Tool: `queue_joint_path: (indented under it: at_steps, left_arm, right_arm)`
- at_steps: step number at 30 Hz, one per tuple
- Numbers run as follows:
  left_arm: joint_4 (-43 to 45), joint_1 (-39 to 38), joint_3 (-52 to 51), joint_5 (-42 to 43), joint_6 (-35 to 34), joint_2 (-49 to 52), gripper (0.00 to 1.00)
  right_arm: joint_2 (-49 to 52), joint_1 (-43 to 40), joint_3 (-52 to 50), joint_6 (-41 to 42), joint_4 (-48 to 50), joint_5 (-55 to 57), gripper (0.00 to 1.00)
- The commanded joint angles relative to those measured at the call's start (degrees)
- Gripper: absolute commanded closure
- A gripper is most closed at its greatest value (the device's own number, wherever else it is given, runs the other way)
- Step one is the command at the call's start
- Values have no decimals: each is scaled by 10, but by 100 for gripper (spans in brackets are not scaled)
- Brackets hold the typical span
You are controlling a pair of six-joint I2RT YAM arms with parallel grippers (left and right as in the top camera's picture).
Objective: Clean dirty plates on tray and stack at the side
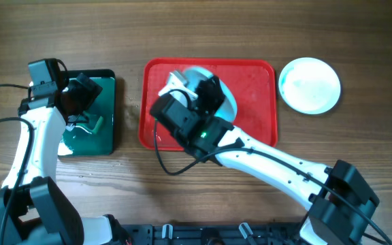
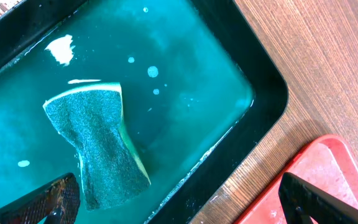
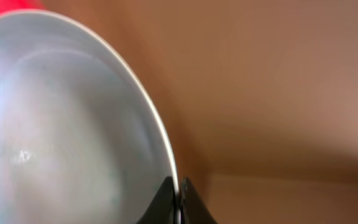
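Observation:
The flat pale plate is to the right of my right gripper in the overhead view, so I should next carry my plate over it, lower it and release it to stack them.
The red tray (image 1: 260, 102) lies mid-table. My right gripper (image 1: 206, 92) is over it, shut on the rim of a pale plate (image 1: 230, 99) held tilted up off the tray. In the right wrist view the jaws (image 3: 179, 200) pinch the plate's (image 3: 61, 124) edge. Another pale plate (image 1: 309, 84) lies flat on the table right of the tray. A third plate is not visible. My left gripper (image 1: 80, 95) hovers open over the dark green tray (image 1: 107, 136). Its fingers (image 2: 185, 208) are spread wide, and the green sponge (image 2: 98, 149) lies just by the left finger.
The dark green tray (image 2: 253, 93) holds teal water and sits left of the red tray's corner (image 2: 316, 168), with a strip of wooden table (image 2: 316, 56) between. The right arm reaches in from the front right across the table.

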Motion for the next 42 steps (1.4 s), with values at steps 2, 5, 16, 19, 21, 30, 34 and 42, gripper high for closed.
queue_joint_path:
  at_steps: [2, 5, 16, 19, 21, 30, 34, 42]
  left_arm:
    - [0, 5, -2, 7, 1, -3, 0]
    - [0, 5, -2, 7, 1, -3, 0]
    - [0, 5, -2, 7, 1, -3, 0]
    - [0, 5, -2, 7, 1, -3, 0]
    - [0, 5, -2, 7, 1, -3, 0]
    - [0, 5, -2, 7, 1, -3, 0]
    - [0, 5, -2, 7, 1, -3, 0]
    - [0, 5, -2, 7, 1, -3, 0]
  right_arm:
    - [-28, -69, 13, 360, -108, -132, 96]
    - [-75, -136, 16, 390, -109, -249, 96]
    - [-188, -598, 10, 477, -146, -563, 96]
    - [-150, -688, -14, 478, -144, -572, 96]
    - [-115, -717, -22, 479, -143, -579, 96]
    - [31, -731, -23, 431, -107, -720, 72]
    - [28, -731, -23, 431, -112, -717, 45]
    - [-121, -731, -22, 431, -175, -715, 24]
